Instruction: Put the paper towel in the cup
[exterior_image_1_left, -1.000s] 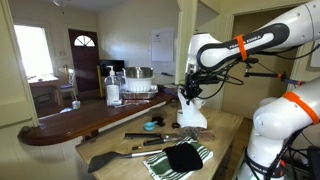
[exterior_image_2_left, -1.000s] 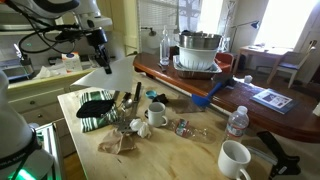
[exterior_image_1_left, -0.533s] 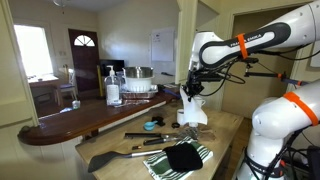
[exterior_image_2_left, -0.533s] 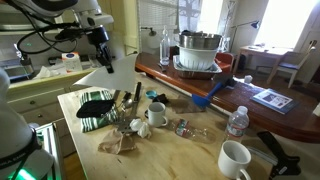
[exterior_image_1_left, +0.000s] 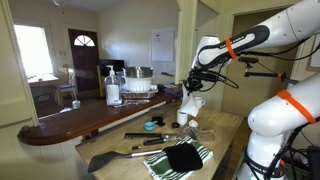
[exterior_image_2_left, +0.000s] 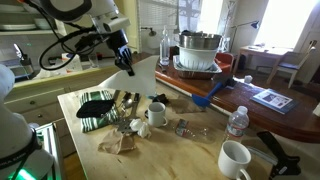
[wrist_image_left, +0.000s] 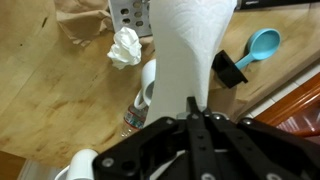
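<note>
Next, my gripper will lower and shift over the small white cup's dark opening (exterior_image_2_left: 157, 106) to release the towel (exterior_image_2_left: 134, 71), since it still hangs high beside the cup.
My gripper (wrist_image_left: 190, 106) is shut on the top edge of the white paper towel (wrist_image_left: 190, 50), which hangs limp below it in mid-air. In both exterior views the gripper (exterior_image_1_left: 190, 86) (exterior_image_2_left: 123, 57) holds the towel (exterior_image_1_left: 193, 108) (exterior_image_2_left: 134, 71) above the wooden table. The small white cup with a dark inside (exterior_image_2_left: 157, 113) stands on the table below and just beside the towel. In the wrist view only the cup's rim and handle (wrist_image_left: 148, 84) show at the towel's left edge; the rest is hidden behind the towel.
A green-and-white striped cloth (exterior_image_2_left: 86, 121) with a black cloth (exterior_image_2_left: 96, 103) on it lies nearby. A crumpled white wad (wrist_image_left: 125, 45), a lying water bottle (wrist_image_left: 134, 116), a blue scoop (wrist_image_left: 261, 44), another white mug (exterior_image_2_left: 235, 158), a standing bottle (exterior_image_2_left: 236, 122) and a black spatula (exterior_image_1_left: 112, 158) sit around.
My gripper has carried the hanging towel sideways across the table, closer to the cup. Nothing on the table has moved.
</note>
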